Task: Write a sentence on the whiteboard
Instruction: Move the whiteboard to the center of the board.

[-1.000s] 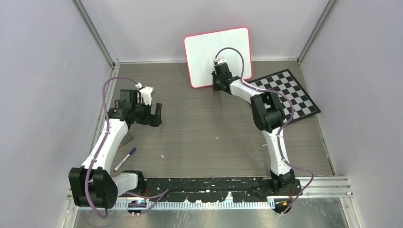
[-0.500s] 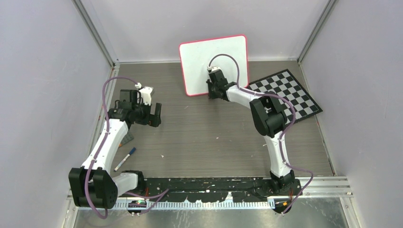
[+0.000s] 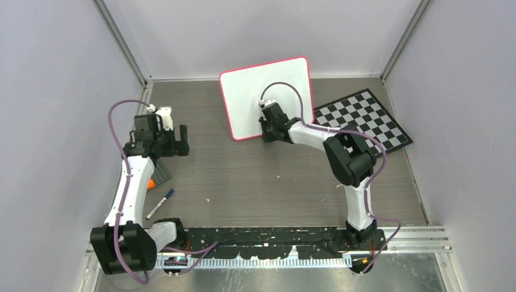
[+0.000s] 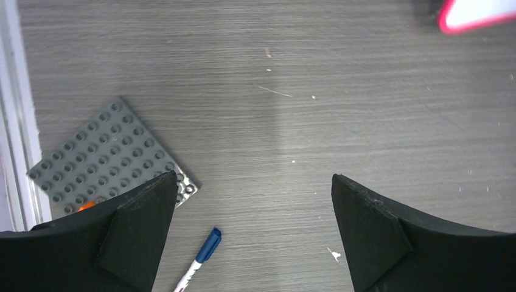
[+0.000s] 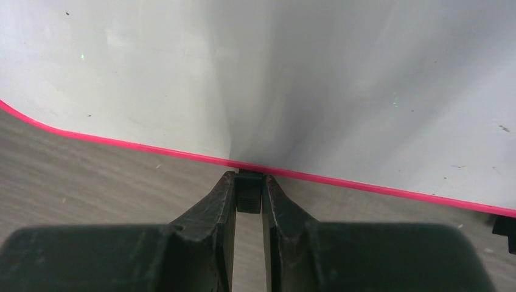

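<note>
My right gripper pulls the whiteboard's clip foot back over the table next, then opens, since the whiteboard [image 3: 252, 91] stands far out by the back wall.
The whiteboard [image 3: 252, 91], white with a thin pink-red frame, stands tilted at the back middle of the table. It fills the right wrist view [image 5: 304, 79], and its corner shows in the left wrist view [image 4: 481, 12]. My right gripper [image 3: 266, 129] is shut on the board's black clip foot [image 5: 248, 194] at its lower edge [image 5: 248, 182]. A blue-capped marker [image 3: 160, 203] lies on the table at the near left and shows in the left wrist view [image 4: 201, 255]. My left gripper [image 3: 176, 141] is open and empty, above the table near the marker [image 4: 254, 179].
A grey studded baseplate [image 3: 161, 175] with a small orange piece [image 3: 149, 184] lies by the left wall and shows in the left wrist view [image 4: 103, 161]. A black-and-white checkerboard [image 3: 371, 118] lies flat at the back right. A second clip foot [image 5: 505, 225] is at the board's right.
My right gripper has pulled the whiteboard left and towards me, turning it. My left arm has swung left towards the wall, still open.
</note>
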Controlling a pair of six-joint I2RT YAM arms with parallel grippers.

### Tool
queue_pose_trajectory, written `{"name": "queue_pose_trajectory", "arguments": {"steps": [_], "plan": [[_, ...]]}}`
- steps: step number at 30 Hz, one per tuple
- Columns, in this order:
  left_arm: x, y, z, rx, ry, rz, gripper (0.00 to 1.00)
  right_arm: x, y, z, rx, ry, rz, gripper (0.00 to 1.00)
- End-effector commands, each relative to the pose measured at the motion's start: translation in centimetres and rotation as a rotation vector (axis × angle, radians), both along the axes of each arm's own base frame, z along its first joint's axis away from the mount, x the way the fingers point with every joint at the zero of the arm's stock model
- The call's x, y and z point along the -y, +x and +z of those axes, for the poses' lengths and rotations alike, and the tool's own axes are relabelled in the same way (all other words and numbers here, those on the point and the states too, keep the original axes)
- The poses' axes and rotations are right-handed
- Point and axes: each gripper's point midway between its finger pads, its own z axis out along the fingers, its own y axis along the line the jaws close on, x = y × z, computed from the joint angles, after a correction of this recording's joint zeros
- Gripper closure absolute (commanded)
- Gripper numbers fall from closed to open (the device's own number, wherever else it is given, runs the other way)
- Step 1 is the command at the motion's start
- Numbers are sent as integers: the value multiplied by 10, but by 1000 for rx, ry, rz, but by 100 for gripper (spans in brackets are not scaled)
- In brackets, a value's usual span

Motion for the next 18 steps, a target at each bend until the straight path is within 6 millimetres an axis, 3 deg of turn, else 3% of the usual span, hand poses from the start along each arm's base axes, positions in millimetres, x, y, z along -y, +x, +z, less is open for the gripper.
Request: {"name": "queue_pose_trajectory", "arguments": {"steps": [1,13,18], "plan": [[-24,17,34,127,-26,137,0,-27,-44,17,-55,92,70,100],[-27,20,28,96,-33,152,0,-38,-128,14,-118,104,191,100],[-26,21,25,84,-37,148,0,-33,-153,7,-150,108,236,99]]}}
